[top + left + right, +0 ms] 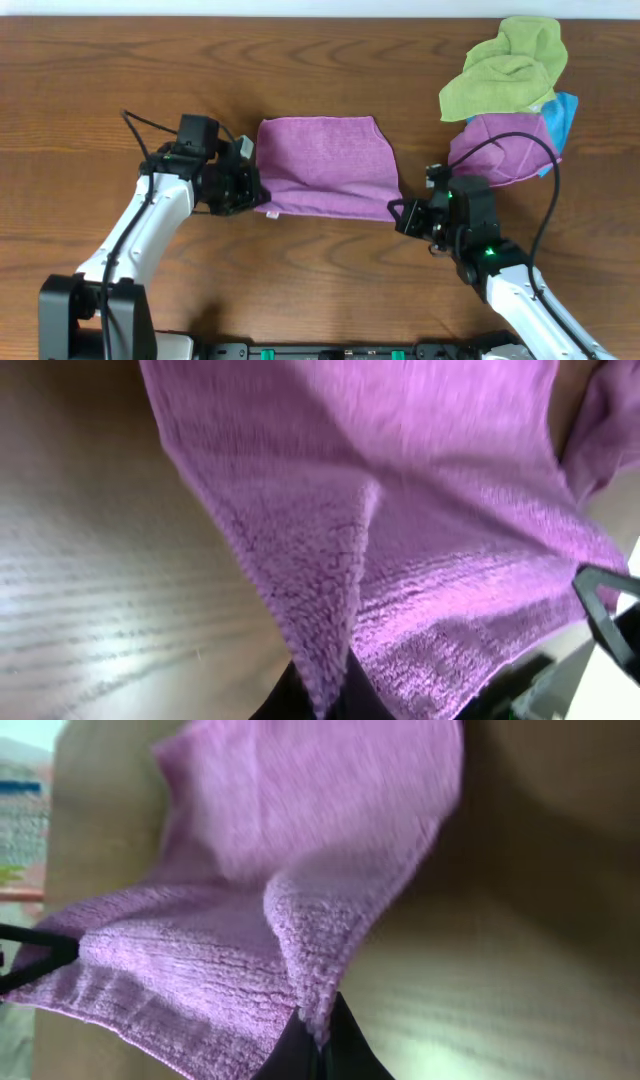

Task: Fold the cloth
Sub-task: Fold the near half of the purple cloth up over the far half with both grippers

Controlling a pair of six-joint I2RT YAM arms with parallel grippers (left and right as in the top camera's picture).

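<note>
I will move my left gripper outward over the cloth and down to its far corner (268, 124) and let go of the pinched near corner there, since the cloth is unfolded.
A purple cloth (325, 165) lies on the wooden table in the middle of the overhead view, roughly rectangular. My left gripper (256, 196) is shut on its near left corner; the left wrist view shows the purple cloth (400, 540) pinched between the dark fingers (322, 700). My right gripper (400, 214) is shut on the near right corner; the right wrist view shows the cloth (270, 900) pinched in the fingers (318, 1045). Both held corners are lifted slightly off the table.
At the back right lies a pile of other cloths: a green one (505, 68) on top, a blue one (562, 115) and another purple one (505, 148). The table's far edge runs along the top of the overhead view.
</note>
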